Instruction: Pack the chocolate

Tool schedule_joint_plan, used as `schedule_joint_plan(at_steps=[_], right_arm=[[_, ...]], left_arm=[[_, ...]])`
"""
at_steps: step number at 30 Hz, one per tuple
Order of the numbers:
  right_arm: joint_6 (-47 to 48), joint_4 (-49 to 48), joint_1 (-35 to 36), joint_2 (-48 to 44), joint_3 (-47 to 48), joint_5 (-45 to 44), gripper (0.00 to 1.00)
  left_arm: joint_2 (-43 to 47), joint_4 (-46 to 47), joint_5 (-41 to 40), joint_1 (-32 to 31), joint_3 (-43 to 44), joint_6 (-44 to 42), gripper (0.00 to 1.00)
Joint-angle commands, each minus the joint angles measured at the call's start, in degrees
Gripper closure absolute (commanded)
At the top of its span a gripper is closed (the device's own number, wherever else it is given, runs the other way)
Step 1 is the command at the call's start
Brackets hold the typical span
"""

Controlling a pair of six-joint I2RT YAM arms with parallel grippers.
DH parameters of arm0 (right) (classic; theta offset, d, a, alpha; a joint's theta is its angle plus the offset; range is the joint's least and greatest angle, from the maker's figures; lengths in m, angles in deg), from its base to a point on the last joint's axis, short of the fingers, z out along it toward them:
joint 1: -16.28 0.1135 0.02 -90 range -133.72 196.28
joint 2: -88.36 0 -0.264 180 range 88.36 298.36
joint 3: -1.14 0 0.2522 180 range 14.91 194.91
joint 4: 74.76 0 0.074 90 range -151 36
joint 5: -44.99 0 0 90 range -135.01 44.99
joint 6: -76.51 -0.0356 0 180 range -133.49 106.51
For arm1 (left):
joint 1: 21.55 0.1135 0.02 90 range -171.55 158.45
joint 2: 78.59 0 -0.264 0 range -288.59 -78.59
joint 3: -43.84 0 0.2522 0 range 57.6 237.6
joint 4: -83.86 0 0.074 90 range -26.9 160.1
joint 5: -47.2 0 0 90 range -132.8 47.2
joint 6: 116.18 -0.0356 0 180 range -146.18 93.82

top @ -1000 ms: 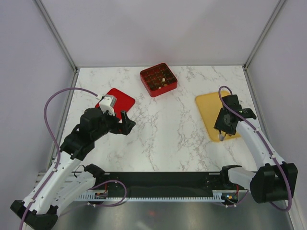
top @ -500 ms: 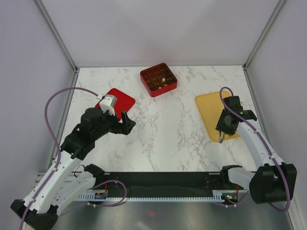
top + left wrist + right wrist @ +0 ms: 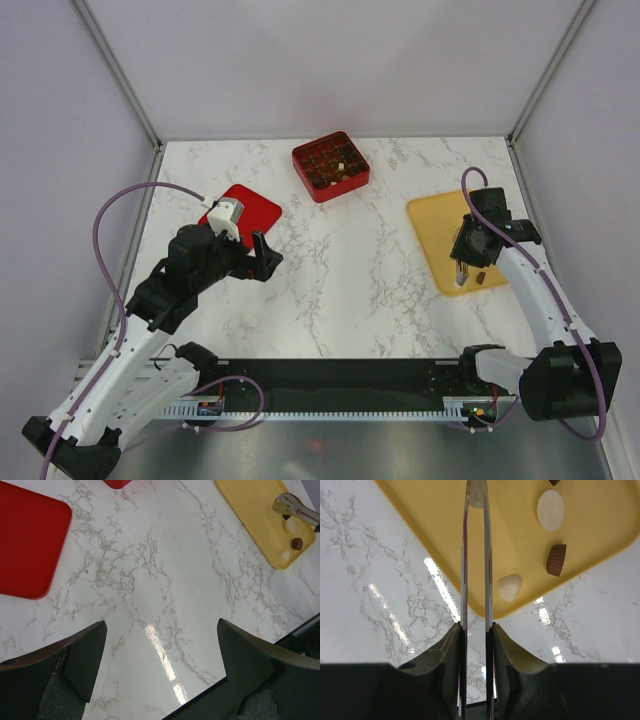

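My right gripper should move outward from the yellow tray (image 3: 432, 222), over the red gridded box (image 3: 330, 166), and let go of the pale cream piece there, because many cells are empty.
My right gripper (image 3: 458, 258) hangs over the near end of the yellow tray (image 3: 432, 222). Its thin metal blades are nearly together, with a pale cream chocolate piece (image 3: 476, 495) between their tips. Loose on the tray lie a round pale piece (image 3: 550, 510), a brown piece (image 3: 556, 560) and another pale piece (image 3: 509, 587); they also show in the left wrist view (image 3: 297, 542). The red gridded box (image 3: 330, 166) at the back holds several pieces. My left gripper (image 3: 262, 255) is open and empty above bare marble (image 3: 160, 665).
A flat red lid (image 3: 245, 210) lies at the left, just behind my left gripper, and shows in the left wrist view (image 3: 27, 540). The table's near edge (image 3: 250, 665) runs close under the left fingers. Grey walls enclose the table.
My right wrist has swung slightly right and away from me, and the blade tips have moved from the tray's near edge further onto the tray. The left arm has not moved.
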Motion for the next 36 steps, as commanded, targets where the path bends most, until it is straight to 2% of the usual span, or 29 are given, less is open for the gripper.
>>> schedule_joint_plan(at_steps=[1,7,13,22,24,36], right_arm=[[1.2,-1.4,-0.1,1.8,5.5,1.5,0.69],[0.2,-5.2,2.9,8.2,15.2,5.2,0.69],[-1.3,-9.8,12.7,24.6,31.0,3.1,0.69],[0.6,-16.2,20.4,46.7,55.5,3.5,0.67],[1.1,-17.7,21.3,49.3,59.8,3.3,0.67],[2.3,-24.4,22.4,59.8,64.8,4.2,0.62]], left_arm=[[0.2,0.9,-0.5,0.1,0.5,-2.0,0.00],[0.2,1.0,-1.1,0.1,0.7,-2.0,0.00],[0.5,0.8,-1.9,0.1,0.5,-2.0,0.00],[0.3,0.6,-2.6,0.1,0.6,-2.1,0.00],[0.3,0.5,-2.9,0.1,0.6,-2.2,0.00],[0.2,0.4,-3.3,0.1,0.6,-2.3,0.00]])
